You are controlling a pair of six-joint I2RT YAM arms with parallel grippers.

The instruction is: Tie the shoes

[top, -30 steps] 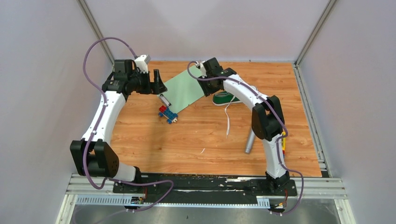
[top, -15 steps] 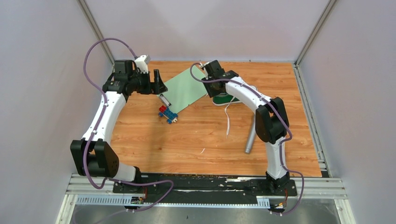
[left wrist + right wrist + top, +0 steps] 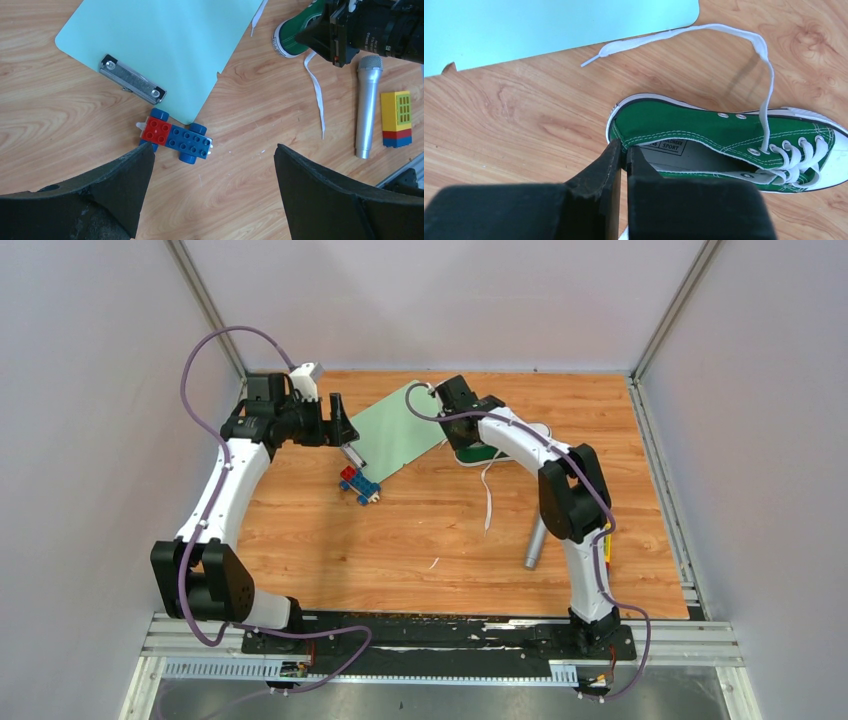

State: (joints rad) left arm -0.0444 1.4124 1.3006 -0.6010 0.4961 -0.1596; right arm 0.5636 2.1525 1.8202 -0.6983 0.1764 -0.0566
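I will next draw my right gripper back, turning the shoe (image 3: 478, 451), and release its heel on the bare table (image 3: 467, 565) beside the microphone, where open wood lies back from the gripper.
The shoe (image 3: 724, 130) is a green canvas sneaker with a white sole, lying on the wooden table. My right gripper (image 3: 623, 150) is shut on its heel collar, one finger inside the shoe and one outside. One white lace (image 3: 704, 31) arcs up from the eyelets and ends beside the clipboard. The other lace (image 3: 488, 485) trails toward the near side. From above, my right arm hides most of the shoe (image 3: 478, 451). My left gripper (image 3: 215, 155) hangs open above the table near the toy car, holding nothing.
A mint-green clipboard (image 3: 400, 425) lies left of the shoe. A red and blue brick car (image 3: 360, 483) sits in front of it. A grey microphone (image 3: 535, 543) and a yellow block (image 3: 396, 117) lie at the right, near my right arm.
My right gripper has closed from half open onto the shoe's heel and shifted slightly right. The left arm has not moved.
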